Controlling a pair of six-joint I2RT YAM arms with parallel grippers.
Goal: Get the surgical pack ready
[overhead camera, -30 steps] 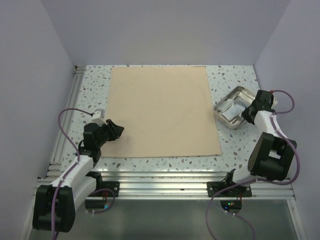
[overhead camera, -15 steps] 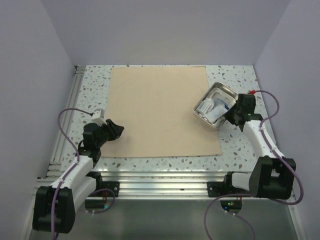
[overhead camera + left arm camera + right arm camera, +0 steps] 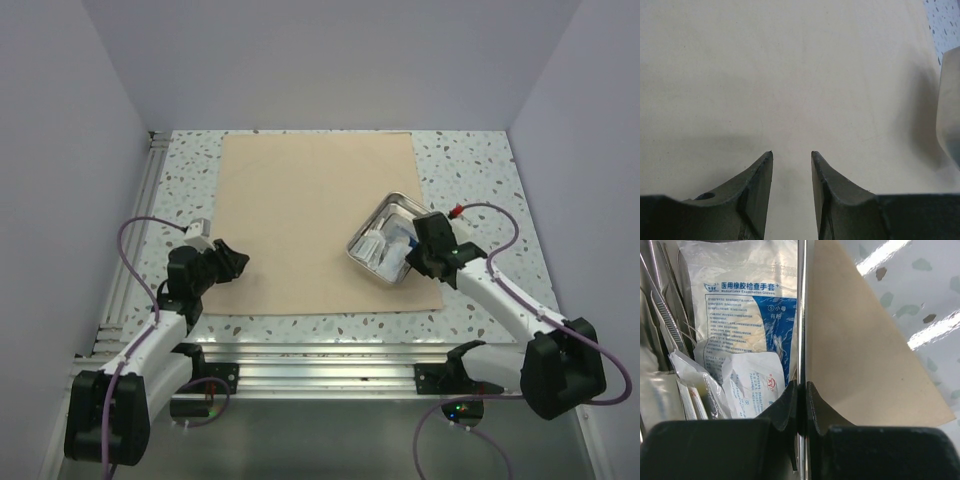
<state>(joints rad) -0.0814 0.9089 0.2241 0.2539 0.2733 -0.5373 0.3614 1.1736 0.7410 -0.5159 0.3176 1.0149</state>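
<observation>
The tray's rim comes down toward the left in the top view with my right gripper next, for release, since the sheet's near part lies below and to that side.
The beige wrap sheet (image 3: 310, 215) lies flat in the middle of the table. My right gripper (image 3: 417, 262) is shut on the near right rim of the steel tray (image 3: 372, 232), which is over the sheet's near right part. In the right wrist view the jaws (image 3: 801, 386) pinch the thin rim (image 3: 801, 300). Inside the tray lie a blue-and-white glove packet (image 3: 735, 305), small white sachets (image 3: 752, 387) and thin steel tools (image 3: 662, 305). My left gripper (image 3: 236, 262) is open at the sheet's near left edge, with only the sheet (image 3: 790, 75) showing between its fingers (image 3: 760, 175).
The speckled tabletop (image 3: 480, 180) shows to the right of the sheet and along its near edge. Aluminium rails (image 3: 300, 355) run along the near side and the left side. Grey walls close the space at the back and both sides.
My right arm has carried the tray leftward, from the bare table at the right to over the sheet's near right part. The left arm has stayed where it was.
</observation>
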